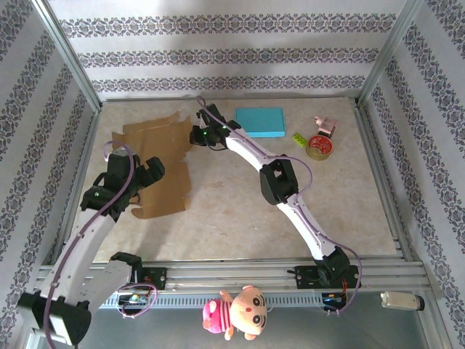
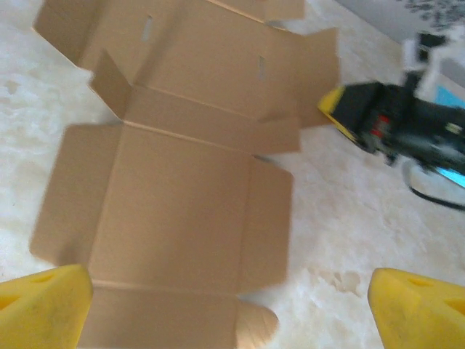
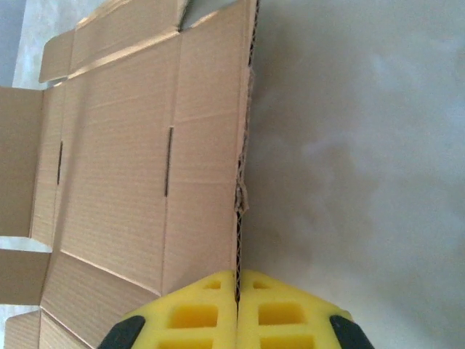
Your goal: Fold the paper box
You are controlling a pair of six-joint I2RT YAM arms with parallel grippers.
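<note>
The off-centre blank in my right gripper will next be dragged by its edge back to the bare tabletop before the blue pad (image 1: 245,163), and I will release it there.
The paper box (image 1: 156,153) is a flat brown cardboard blank lying unfolded at the back left of the table. My right gripper (image 1: 195,135) reaches across to its right edge. In the right wrist view the yellow jaws (image 3: 237,275) are shut on the corrugated edge of the blank (image 3: 138,167), which is lifted a little there. My left gripper (image 1: 138,174) hovers over the near part of the blank. Its yellow fingers (image 2: 47,305) stand wide apart with nothing between them, and the cardboard panels (image 2: 182,211) lie below. The right gripper (image 2: 349,109) also appears at the blank's far right edge.
A blue pad (image 1: 260,121) lies at the back centre. A tape roll (image 1: 319,147), a small pink object (image 1: 325,126) and a green strip (image 1: 299,138) sit at the back right. A plush doll (image 1: 236,311) hangs at the front rail. Metal frame posts border the table.
</note>
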